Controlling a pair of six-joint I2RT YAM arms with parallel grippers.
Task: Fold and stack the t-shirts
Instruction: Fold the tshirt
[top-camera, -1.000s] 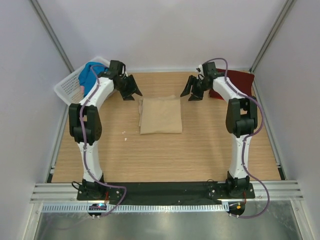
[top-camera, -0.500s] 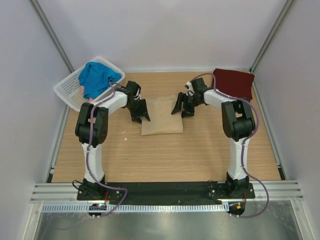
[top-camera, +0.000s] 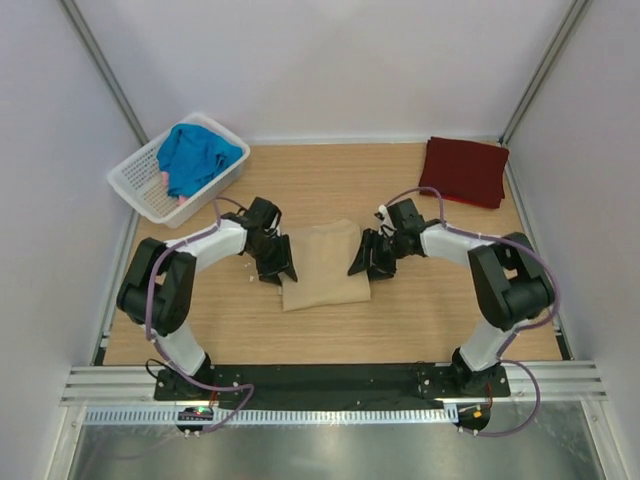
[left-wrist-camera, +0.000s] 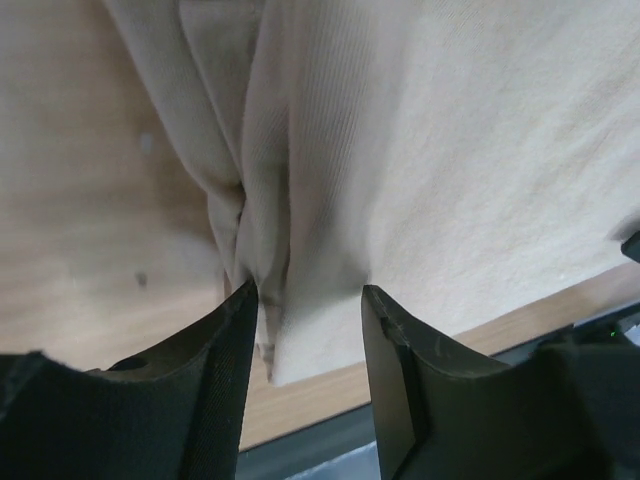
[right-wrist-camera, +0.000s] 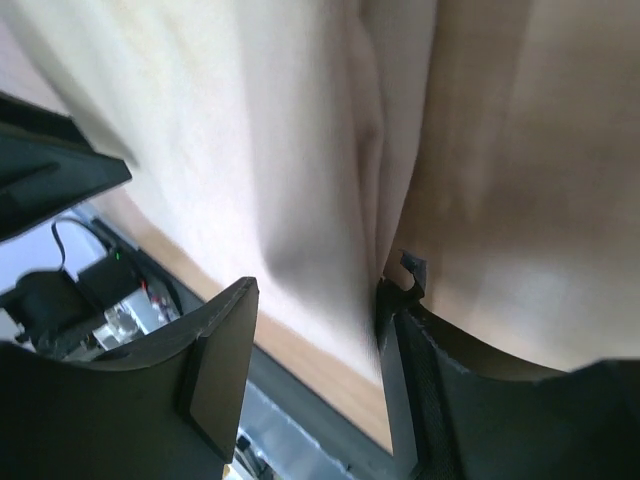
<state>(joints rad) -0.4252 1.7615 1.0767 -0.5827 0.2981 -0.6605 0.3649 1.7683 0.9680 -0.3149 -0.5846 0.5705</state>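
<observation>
My right gripper's fingers are on both sides of only the t-shirt's side edge. Next I need to move my right gripper outward along the side of the tan t-shirt (top-camera: 322, 268) to its far corner (top-camera: 354, 224).
A folded tan t-shirt (top-camera: 322, 268) lies mid-table. My left gripper (top-camera: 276, 262) sits low at its left edge, my right gripper (top-camera: 364, 258) at its right edge. In the left wrist view the left gripper (left-wrist-camera: 310, 340) is open, and a folded corner of the tan cloth (left-wrist-camera: 450, 150) lies between its jaws. The right gripper (right-wrist-camera: 315, 335) is open too, straddling the other folded edge of the tan cloth (right-wrist-camera: 250, 130). A folded maroon t-shirt (top-camera: 463, 170) rests at the back right. A blue t-shirt (top-camera: 195, 157) is bunched in the basket, with a bit of pink (top-camera: 182, 199) beneath it.
The white lattice basket (top-camera: 140, 188) stands at the back left corner. The wooden table (top-camera: 420, 320) ends in a black strip and a metal rail at the near edge. Grey walls close in on three sides.
Both arms have swung from the back of the table down to the tan t-shirt's two sides. The shirt now lies a little nearer the front edge. Both jaws have narrowed slightly.
</observation>
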